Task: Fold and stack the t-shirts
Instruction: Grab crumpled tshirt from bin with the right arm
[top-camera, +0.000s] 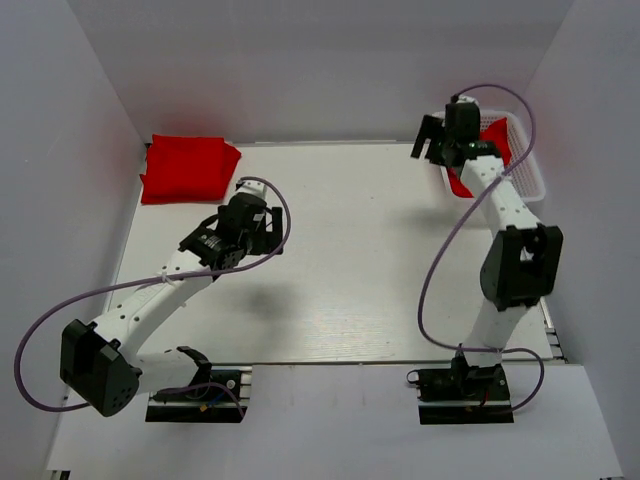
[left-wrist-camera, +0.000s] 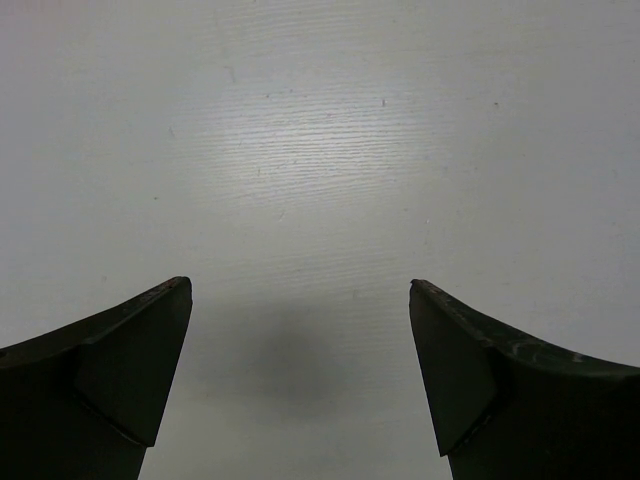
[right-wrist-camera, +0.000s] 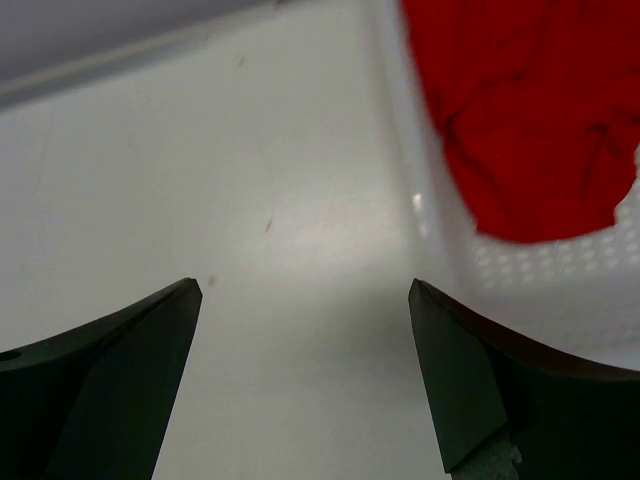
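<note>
The right gripper's fingers still hang outside the basket (top-camera: 532, 178), so the gripper should go to the right in the top view and down onto the crumpled red t-shirt.
A folded red t-shirt (top-camera: 188, 168) lies at the far left corner of the table. More red t-shirt cloth (top-camera: 495, 137) sits crumpled inside the white mesh basket (top-camera: 532, 178) at the far right; in the right wrist view this cloth (right-wrist-camera: 520, 110) fills the upper right. My left gripper (top-camera: 262, 230) hangs open over bare table right of the folded shirt, nothing between its fingers (left-wrist-camera: 130, 370). My right gripper (top-camera: 432, 140) is open just left of the basket, its fingers (right-wrist-camera: 470, 380) empty above the table beside the basket wall (right-wrist-camera: 440, 240).
White walls enclose the table on the left, back and right. The table's back edge (top-camera: 330, 143) runs just behind the basket and the folded shirt. Purple cables loop from both arms.
</note>
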